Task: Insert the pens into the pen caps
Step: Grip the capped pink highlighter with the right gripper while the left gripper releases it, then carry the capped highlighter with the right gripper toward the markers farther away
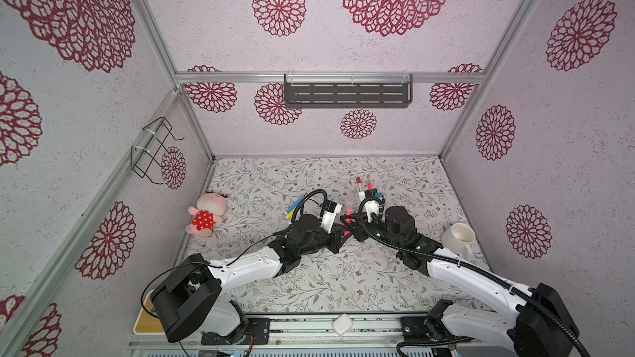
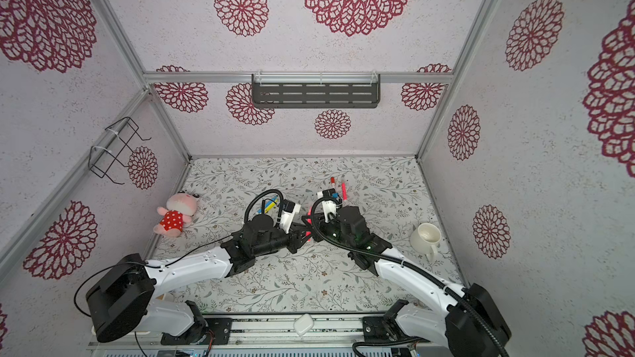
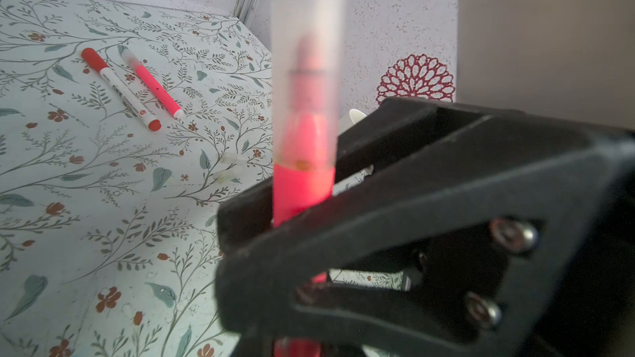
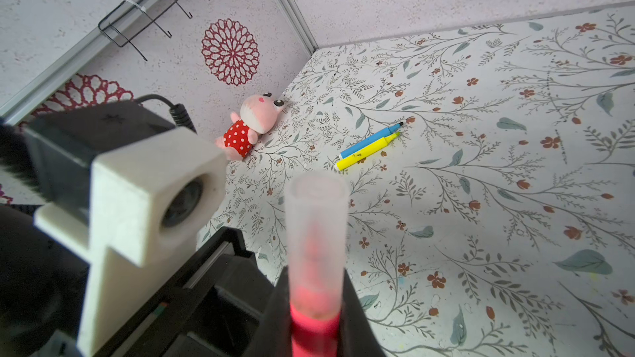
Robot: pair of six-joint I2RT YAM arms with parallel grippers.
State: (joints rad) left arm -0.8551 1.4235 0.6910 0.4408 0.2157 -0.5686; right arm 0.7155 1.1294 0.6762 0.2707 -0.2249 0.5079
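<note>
The bare tabletop beside the red-capped pen lies outward and below, so my right gripper will next swing outward, tip the pen flat, bring it down and let it go there.
A pink pen point(image 1: 348, 216) stands upright over the table's middle, with a see-through pen cap point(image 4: 316, 228) on its tip. My left gripper point(image 3: 297, 345) is shut on the barrel low down. My right gripper point(image 4: 314, 324) is shut on the pen just above, at the cap's lower rim, and its black fingers point(image 3: 395, 173) reach in from the side. Uncapped blue point(image 4: 371, 139) and yellow point(image 4: 367, 151) pens lie side by side on the left. A red-capped pen point(image 3: 120, 89) and another pink pen point(image 3: 156, 89) lie toward the back. Two loose pen caps point(image 3: 233, 159) rest on the table.
A white mug point(image 1: 458, 236) stands at the right edge of the floral table. A pink plush toy point(image 1: 206, 214) lies by the left wall. A dark shelf point(image 1: 347, 94) hangs on the back wall and a wire rack point(image 1: 154, 149) on the left wall.
</note>
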